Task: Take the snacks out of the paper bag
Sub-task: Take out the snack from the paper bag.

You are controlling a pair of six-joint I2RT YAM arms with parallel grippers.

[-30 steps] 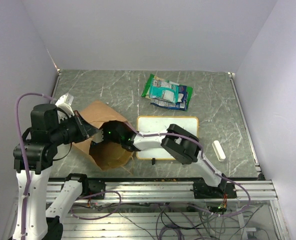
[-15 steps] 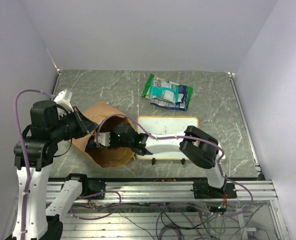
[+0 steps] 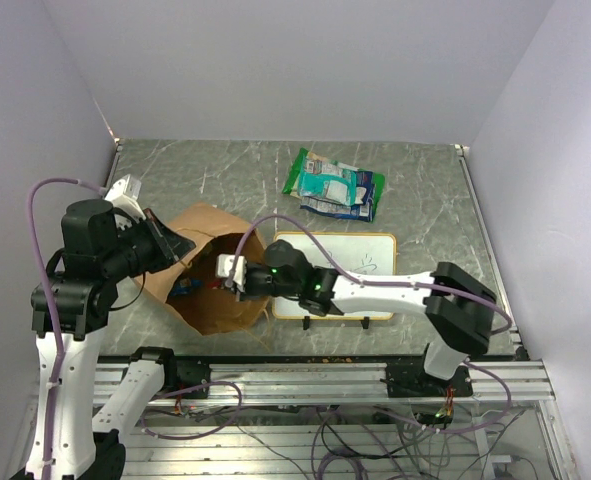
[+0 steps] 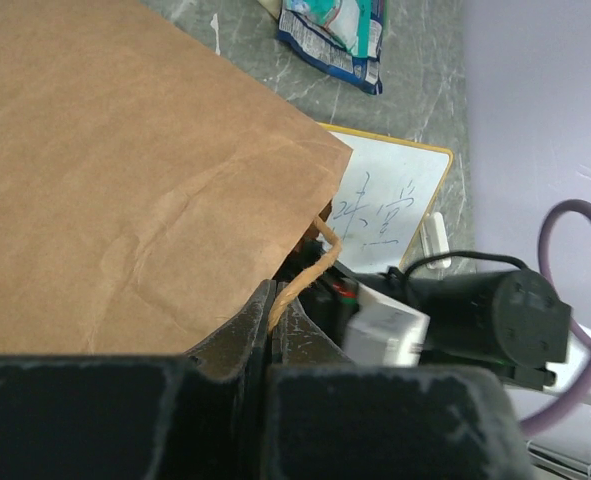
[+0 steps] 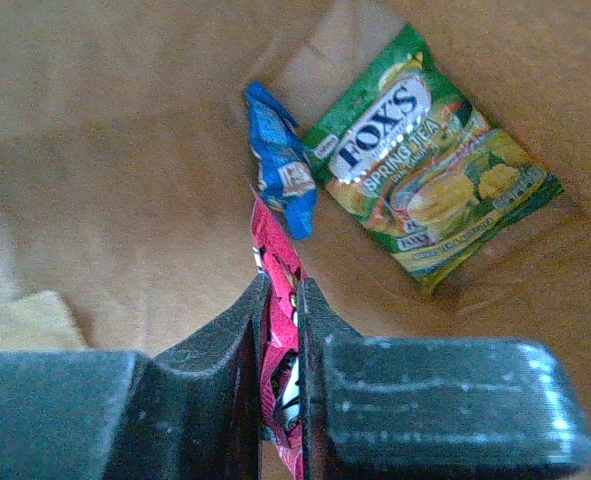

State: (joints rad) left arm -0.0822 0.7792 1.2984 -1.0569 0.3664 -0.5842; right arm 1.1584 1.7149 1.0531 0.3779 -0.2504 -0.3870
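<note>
My right gripper needs to come out of the bag's opening next and swing outward over the green and blue snacks to let go of the red packet (image 5: 280, 290), since other snacks lie there.
The brown paper bag (image 3: 203, 232) lies at the left with its mouth toward the right arm; it also covers the left part of the left wrist view (image 4: 125, 180). My left gripper (image 4: 273, 300) is shut on the bag's string handle (image 4: 310, 270), holding the mouth up. My right gripper (image 5: 278, 300) is inside the bag, shut on a red snack packet (image 5: 280, 290). Deeper in the bag lie a small blue packet (image 5: 280, 170) and a green FOX'S packet (image 5: 425, 180). Several snacks (image 3: 333, 185), green and blue, lie on the table at the back.
A framed whiteboard (image 3: 350, 255) lies right of the bag under the right arm. A white eraser block (image 4: 436, 238) shows beside the whiteboard in the left wrist view. The table's near rail (image 3: 315, 375) runs along the front.
</note>
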